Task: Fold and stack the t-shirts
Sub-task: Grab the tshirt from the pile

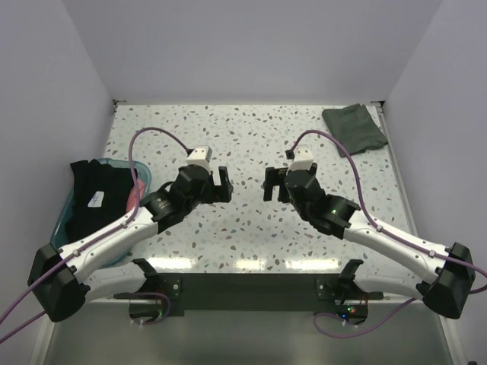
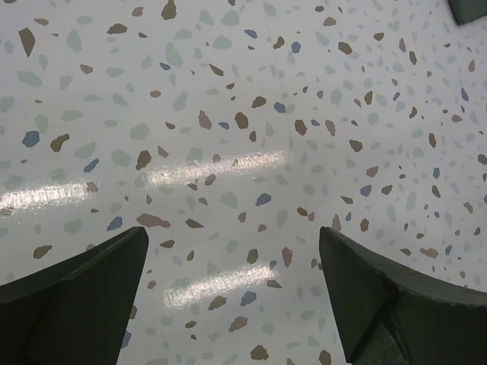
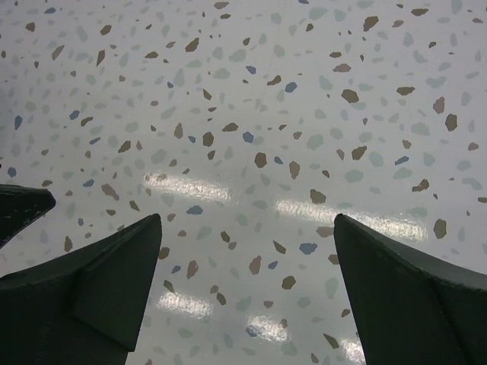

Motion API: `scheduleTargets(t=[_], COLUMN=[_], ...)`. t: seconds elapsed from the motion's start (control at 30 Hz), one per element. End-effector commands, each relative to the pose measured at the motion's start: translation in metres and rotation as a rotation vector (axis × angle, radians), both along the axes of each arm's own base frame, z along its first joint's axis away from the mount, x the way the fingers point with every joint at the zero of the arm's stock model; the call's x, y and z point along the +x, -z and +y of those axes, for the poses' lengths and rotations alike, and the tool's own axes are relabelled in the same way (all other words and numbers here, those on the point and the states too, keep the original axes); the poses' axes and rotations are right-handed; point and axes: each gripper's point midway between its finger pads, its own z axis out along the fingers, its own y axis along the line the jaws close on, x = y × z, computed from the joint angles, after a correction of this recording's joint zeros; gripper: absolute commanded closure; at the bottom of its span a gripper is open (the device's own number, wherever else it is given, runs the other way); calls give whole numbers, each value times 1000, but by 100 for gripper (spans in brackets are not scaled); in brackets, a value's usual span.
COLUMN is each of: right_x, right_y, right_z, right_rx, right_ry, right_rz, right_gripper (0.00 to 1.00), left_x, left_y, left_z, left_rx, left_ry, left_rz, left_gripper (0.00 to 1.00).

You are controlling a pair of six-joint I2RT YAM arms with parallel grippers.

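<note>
My left gripper will next swing to the left in the top view and down onto the black t-shirt's far part (image 1: 116, 176), because it lies unfolded in the tub (image 1: 66, 207).
A large black t-shirt (image 1: 95, 196) with a small white label lies heaped in the teal tub (image 1: 66, 207) at the table's left edge. A strip of pink cloth (image 1: 135, 195) shows at its right side. A dark grey-green t-shirt (image 1: 354, 127) lies folded at the back right corner; its corner (image 2: 468, 9) shows in the left wrist view. My left gripper (image 1: 225, 185) (image 2: 232, 258) and right gripper (image 1: 268, 182) (image 3: 247, 251) face each other over the middle of the table. Both are open with only bare tabletop between their fingers.
The speckled tabletop (image 1: 243, 137) is walled in white on three sides. The teal tub overhangs the left edge. In the right wrist view a dark tip (image 3: 19, 213), likely the left gripper's finger, shows at the left edge. Purple cables arch above both arms.
</note>
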Motion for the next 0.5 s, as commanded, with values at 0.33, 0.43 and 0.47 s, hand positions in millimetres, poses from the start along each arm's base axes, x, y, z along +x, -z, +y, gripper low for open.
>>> scheduleTargets(t=[0.33, 0.43, 0.47], right_x=[-2, -4, -5], right_y=[-8, -5, -4], right_z=[1, 4, 6], right_rx=[-8, -21, -20], right_ry=[-32, -54, -61], right_rz=[-10, 9, 17], right_gripper=[1, 1, 1], left_x=[24, 33, 41], left_y=[-42, -44, -48], left_z=[5, 27, 50], left_rx=[-14, 35, 61], left_ry=[-110, -221, -293], left_rz=[-78, -45, -12], left_gripper=[0, 0, 0])
